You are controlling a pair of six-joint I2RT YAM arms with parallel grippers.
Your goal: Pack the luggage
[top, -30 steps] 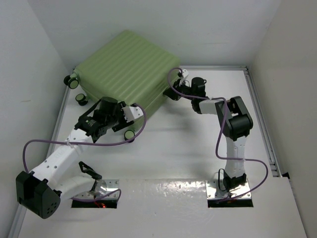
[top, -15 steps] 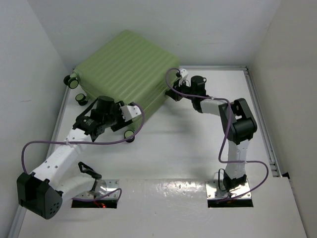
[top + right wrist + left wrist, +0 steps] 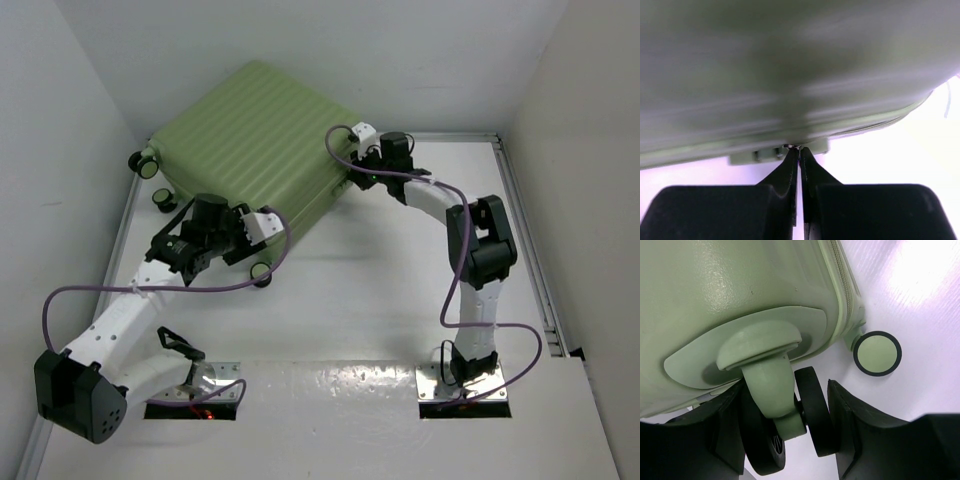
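Note:
Next, my left gripper draws the suitcase's near corner along to the left in the top view, as its black caster wheel is between my fingers.
The luggage is a big light-green ribbed suitcase, zipped closed, lying flat at the back left of the table. My left gripper is at its near-left corner. In the left wrist view the fingers press both sides of a black twin caster wheel, so the left gripper is shut on it under the shell. My right gripper is shut at the suitcase's right side. Its tips touch a small shiny piece beside a pale green block; whether they pinch it is unclear.
Three more wheels show: two at the left end and one at the near edge. White walls close in left, back and right. A metal rail runs along the table's right edge. Purple cables loop off both arms.
The right arm has reached back and left until its tips meet the luggage's side, and its jaws have closed. The left gripper has shifted slightly left, still on the wheel.

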